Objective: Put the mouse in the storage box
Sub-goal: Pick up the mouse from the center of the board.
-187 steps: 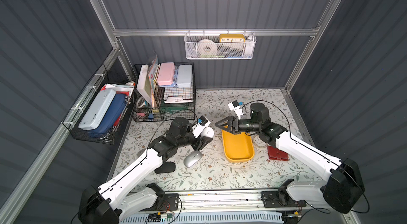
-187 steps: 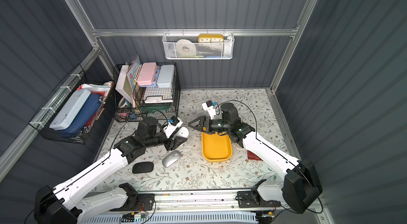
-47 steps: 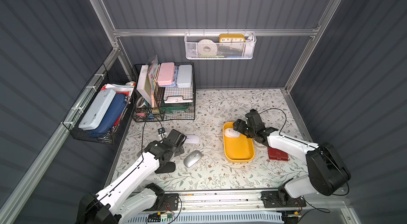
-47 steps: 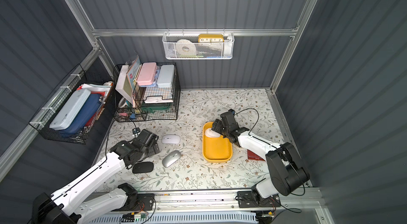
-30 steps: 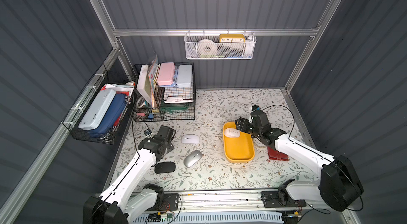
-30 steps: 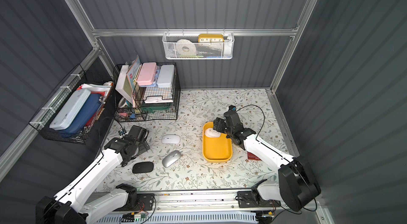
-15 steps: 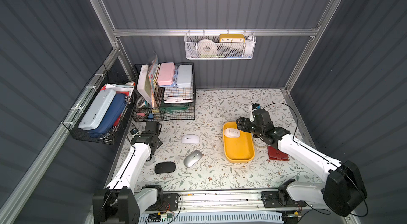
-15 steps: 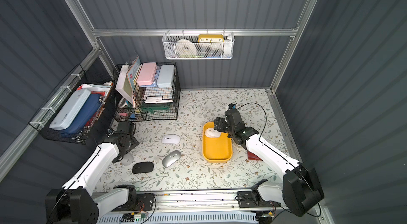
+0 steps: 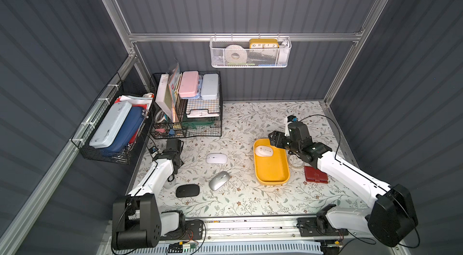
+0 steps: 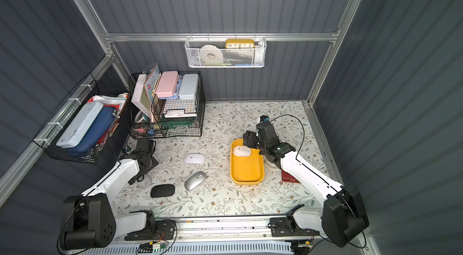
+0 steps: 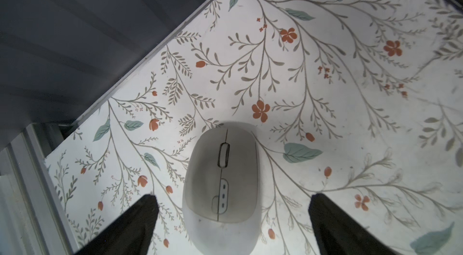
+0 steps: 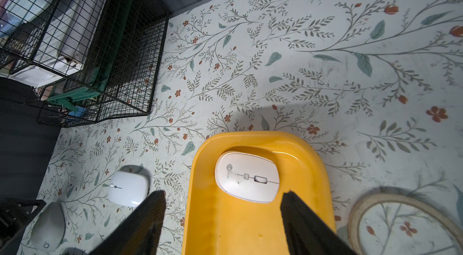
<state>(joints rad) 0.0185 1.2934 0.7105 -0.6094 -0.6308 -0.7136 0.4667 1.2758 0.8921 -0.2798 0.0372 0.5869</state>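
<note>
My left gripper lowers straight down around the sides of the light grey mouse [image 11: 221,186] and closes next, since the mouse lies below it, between its open fingers.
The mustard-yellow storage box [image 9: 271,173] [image 10: 246,172] [image 12: 250,223] lies right of centre on the floral mat. A white mouse [image 9: 263,151] [image 10: 241,151] [image 12: 246,176] rests inside at its far end. My right gripper [image 9: 275,139] [image 12: 224,193] hovers open just above that end, holding nothing. My left gripper [image 9: 176,164] [image 11: 233,195] stands open over a light grey mouse [image 9: 169,184] [image 10: 145,181] [image 11: 221,186] by the mat's left edge, its fingers on either side and clear of it. The left arm partly hides this mouse in both top views.
On the mat between the arms lie a white mouse [image 9: 216,159] [image 12: 128,188], a silver mouse [image 9: 219,180] and a black mouse [image 9: 187,190]. A black wire rack [image 9: 186,116] stands at the back left. A red wallet [image 9: 315,174] and a ring [image 12: 400,223] lie right of the box.
My left arm has swung away from the white and silver mice to the left edge, over the grey mouse. My right gripper has come down toward the mouse in the box.
</note>
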